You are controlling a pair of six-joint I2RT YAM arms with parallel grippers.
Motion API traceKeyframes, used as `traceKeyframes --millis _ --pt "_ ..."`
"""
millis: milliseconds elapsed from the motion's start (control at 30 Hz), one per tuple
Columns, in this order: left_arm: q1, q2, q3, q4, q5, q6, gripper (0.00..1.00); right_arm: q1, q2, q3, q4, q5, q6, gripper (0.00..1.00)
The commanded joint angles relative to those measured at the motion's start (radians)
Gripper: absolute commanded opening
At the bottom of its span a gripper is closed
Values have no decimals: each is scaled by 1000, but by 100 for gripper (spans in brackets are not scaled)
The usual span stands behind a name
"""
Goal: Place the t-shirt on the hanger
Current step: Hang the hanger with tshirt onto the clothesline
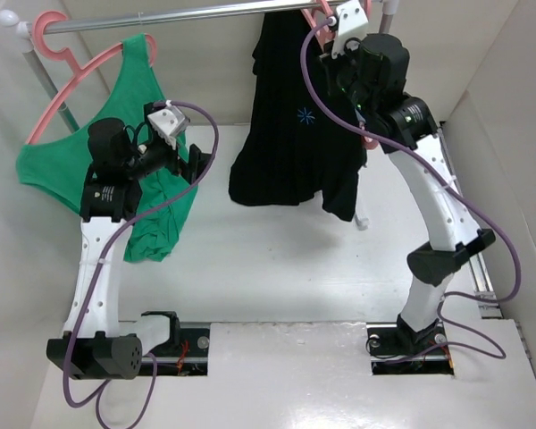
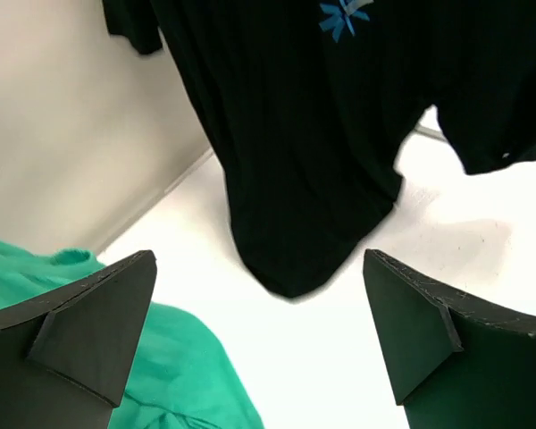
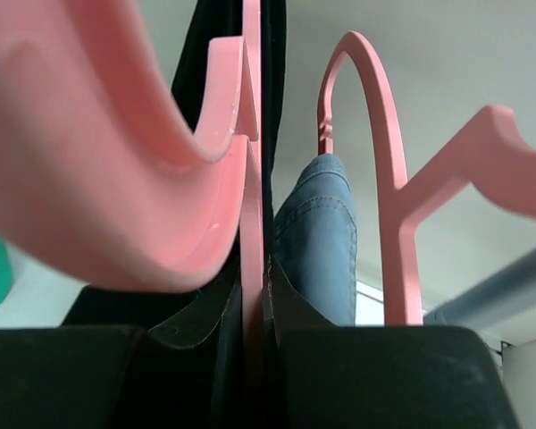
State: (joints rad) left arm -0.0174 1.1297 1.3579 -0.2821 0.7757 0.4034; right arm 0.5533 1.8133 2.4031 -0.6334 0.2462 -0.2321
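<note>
The pink hanger moves away from my base toward the denim's hanger next, pushed by my right gripper, which then opens there.
The black t-shirt (image 1: 290,125) hangs from the rail at the back centre, its hem hanging free above the table. It fills the top of the left wrist view (image 2: 322,134). The pink hanger (image 3: 253,206) is inside it; only its hook end (image 1: 320,12) shows in the top view. My right gripper (image 1: 332,37) is up at the rail, shut on the hanger's thin pink bar (image 3: 266,273). My left gripper (image 1: 195,165) is open and empty (image 2: 259,268), high above the table and left of the t-shirt, not touching it.
A green tank top (image 1: 138,134) hangs on a second pink hanger (image 1: 58,54) at the left end of the metal rail (image 1: 179,16); it also shows in the left wrist view (image 2: 161,357). Blue-grey denim (image 3: 317,232) on a third pink hanger (image 3: 395,179) hangs just beyond the right gripper. White walls enclose the table.
</note>
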Motion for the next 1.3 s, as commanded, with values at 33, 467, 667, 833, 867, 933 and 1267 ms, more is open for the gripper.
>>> traceKeyframes --millis 33,467,667,833,867,933,1267 --pt "4 -24 -17 -12 -15 8 100 -24 24 103 238 25 39 0" --pt "4 -5 -36 -34 37 17 100 -35 78 100 313 65 128 0" --pt "4 -5 -46 -14 37 17 100 -79 113 47 259 2 181 0" --pt "4 -15 -56 -23 37 26 100 -98 124 37 236 -64 191 0" --pt "4 -15 -65 -23 37 26 100 -98 110 24 224 -64 191 0" --pt "4 -24 -75 -23 46 26 100 -98 97 4 224 -76 191 0" --pt "-6 -42 -75 -32 56 35 100 0 -51 -139 195 -93 67 65"
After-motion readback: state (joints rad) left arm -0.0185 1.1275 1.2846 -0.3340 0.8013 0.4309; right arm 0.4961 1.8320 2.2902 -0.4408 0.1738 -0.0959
